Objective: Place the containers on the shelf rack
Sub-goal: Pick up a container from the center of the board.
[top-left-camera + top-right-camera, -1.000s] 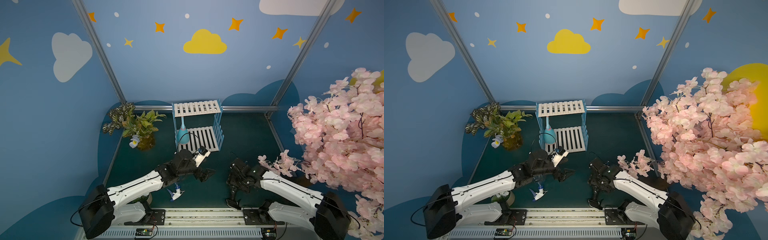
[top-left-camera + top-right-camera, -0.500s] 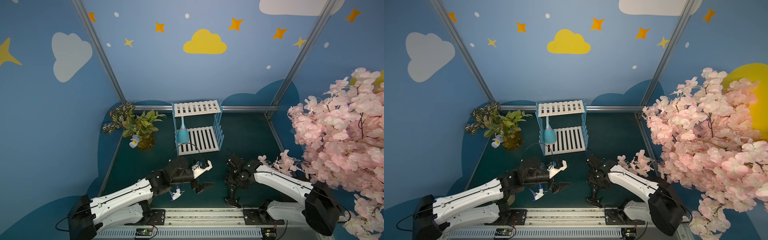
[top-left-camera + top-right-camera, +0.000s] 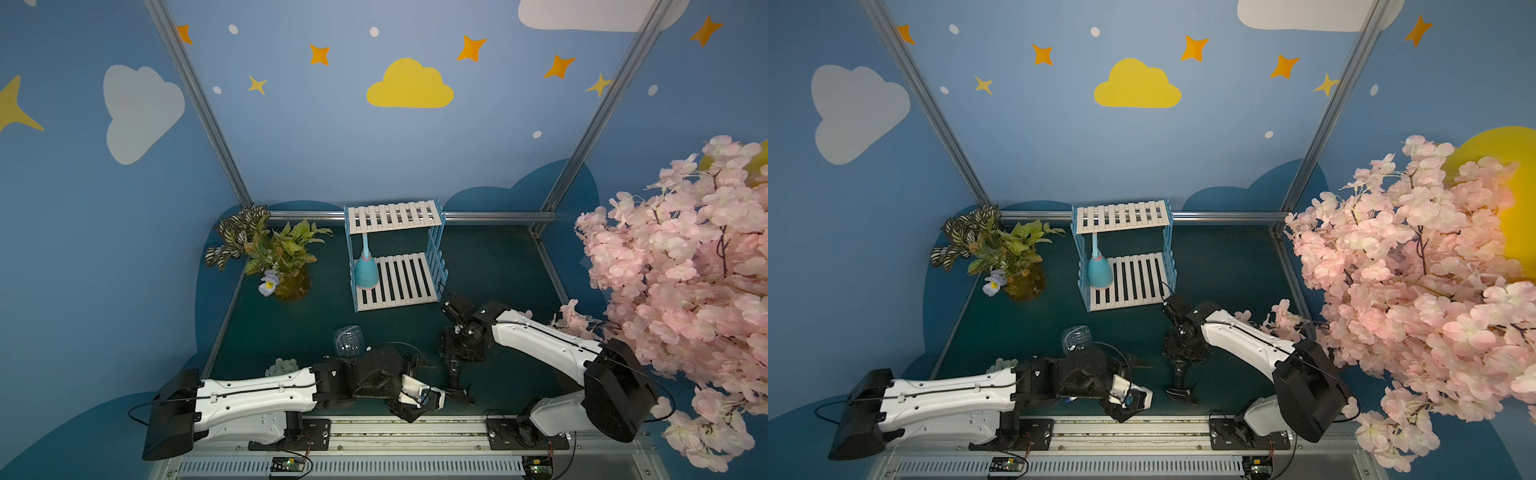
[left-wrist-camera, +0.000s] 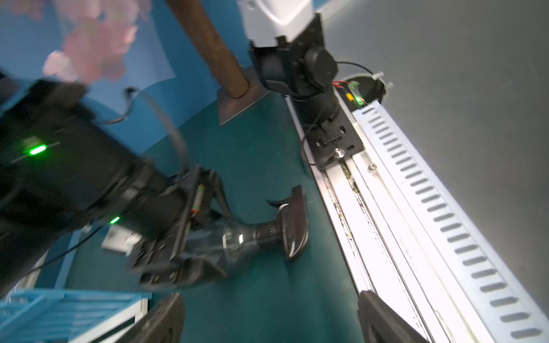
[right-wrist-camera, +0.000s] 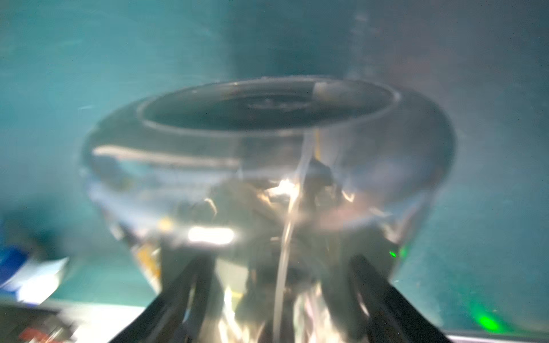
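Note:
Next, my left gripper advances and closes on the clear bottle's black nozzle (image 3: 457,395) (image 4: 294,224) ahead of its open fingers, since my right gripper straddles the clear bottle's body.
The shelf rack (image 3: 395,216) (image 3: 1123,216) stands at the back middle. A light blue bottle (image 3: 365,272) (image 3: 1099,272) stands upright at the left end of its lower shelf. A clear bottle (image 3: 348,338) (image 3: 1076,337) lies on the mat, its nozzle hidden by my left arm. Another clear bottle, with a black nozzle (image 4: 237,237) (image 5: 267,148), is held up off the mat by my right gripper. My right gripper (image 3: 455,365) (image 5: 282,297) has its fingers gripping both sides of that bottle's body. My left gripper (image 3: 432,390) (image 4: 271,314) is open and empty, facing that clear bottle's black nozzle (image 3: 457,395).
Potted plants (image 3: 274,253) stand at the back left. A pink blossom tree (image 3: 685,270) overhangs the right side, its trunk (image 4: 214,44) behind the right arm's base. The arms' metal rail (image 3: 395,428) runs along the front edge. A small pot with a pale plant (image 3: 282,368) sits beside the left arm.
My left arm has drawn back from the rack toward the front rail and turned to the right. The right gripper has moved the clear bottle with the black nozzle a little to the left and back, and its jaws have narrowed.

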Motion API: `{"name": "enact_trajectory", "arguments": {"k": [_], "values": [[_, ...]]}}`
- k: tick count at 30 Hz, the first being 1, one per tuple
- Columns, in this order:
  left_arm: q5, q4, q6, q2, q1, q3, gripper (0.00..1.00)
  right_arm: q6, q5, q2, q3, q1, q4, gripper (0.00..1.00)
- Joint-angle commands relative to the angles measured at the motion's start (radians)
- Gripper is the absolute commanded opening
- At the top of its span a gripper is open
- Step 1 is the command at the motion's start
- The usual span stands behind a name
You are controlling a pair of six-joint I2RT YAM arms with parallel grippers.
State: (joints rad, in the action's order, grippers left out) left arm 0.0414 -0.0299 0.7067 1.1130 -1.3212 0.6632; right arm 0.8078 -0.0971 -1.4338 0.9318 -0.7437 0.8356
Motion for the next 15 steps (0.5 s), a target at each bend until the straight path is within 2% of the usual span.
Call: {"name": "enact_trajectory", "arguments": {"k": [1, 7, 12, 15], "values": [[-0.078, 0.068, 0.217, 0.054, -0.054, -0.018, 0.94, -0.073, -0.149, -0.018, 0.067, 0.024, 0.074, 0.70], [-0.103, 0.099, 0.339, 0.154, -0.111, 0.019, 0.94, -0.145, -0.302, -0.094, 0.171, 0.051, 0.133, 0.69], [-0.235, 0.207, 0.440, 0.218, -0.113, 0.012, 0.92, -0.153, -0.377, -0.124, 0.211, 0.056, 0.136, 0.69], [-0.244, 0.208, 0.468, 0.244, -0.113, 0.037, 0.89, -0.153, -0.404, -0.136, 0.224, 0.056, 0.136, 0.68]]}}
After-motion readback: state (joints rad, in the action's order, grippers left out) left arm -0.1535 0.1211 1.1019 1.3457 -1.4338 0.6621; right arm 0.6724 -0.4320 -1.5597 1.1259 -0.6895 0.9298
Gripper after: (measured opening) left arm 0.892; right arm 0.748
